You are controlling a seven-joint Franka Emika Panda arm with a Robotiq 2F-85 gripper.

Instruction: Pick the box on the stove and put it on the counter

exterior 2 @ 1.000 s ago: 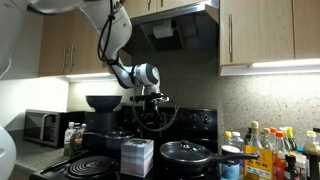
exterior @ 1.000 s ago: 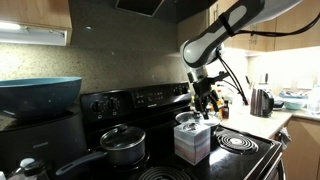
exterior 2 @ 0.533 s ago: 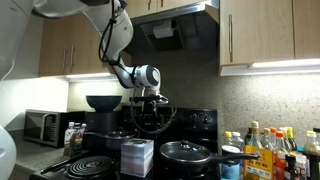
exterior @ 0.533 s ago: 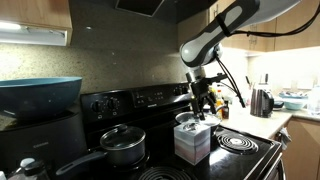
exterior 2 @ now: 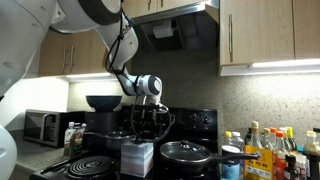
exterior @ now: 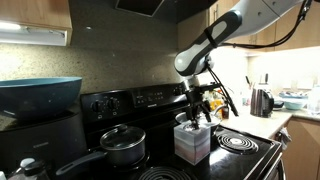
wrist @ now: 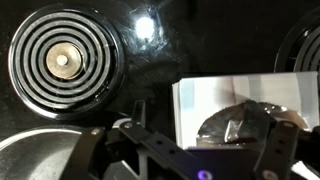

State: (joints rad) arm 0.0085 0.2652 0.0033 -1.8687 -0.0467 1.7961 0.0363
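Note:
Next, my gripper lowers a little and moves slightly outward, then draws its spread fingers together onto the box edge (exterior: 208, 127) (wrist: 180, 112) beside the free burner, since they already straddle that edge.
The box (exterior: 192, 141), pale blue and white with a whitish top, stands on the black stove (exterior: 240, 158) between the coil burners; it shows in both exterior views (exterior 2: 137, 157). My gripper (exterior: 199, 110) hangs just above the box, fingers pointing down and open, holding nothing; it also shows in an exterior view (exterior 2: 144, 127). In the wrist view the box top (wrist: 215, 100) lies below the spread fingers (wrist: 190, 150), offset towards the right finger. The counter (exterior: 268, 122) lies beside the stove, brightly lit.
A lidded pan (exterior: 122, 146) sits on a burner next to the box (exterior 2: 186, 152). A coil burner (wrist: 65, 62) lies free beside the box. A kettle (exterior: 261, 101) stands on the counter. Bottles (exterior 2: 268, 150) and a microwave (exterior 2: 41, 127) flank the stove.
My gripper has come down and a little sideways, from well above the box to just over its top. The box has not moved.

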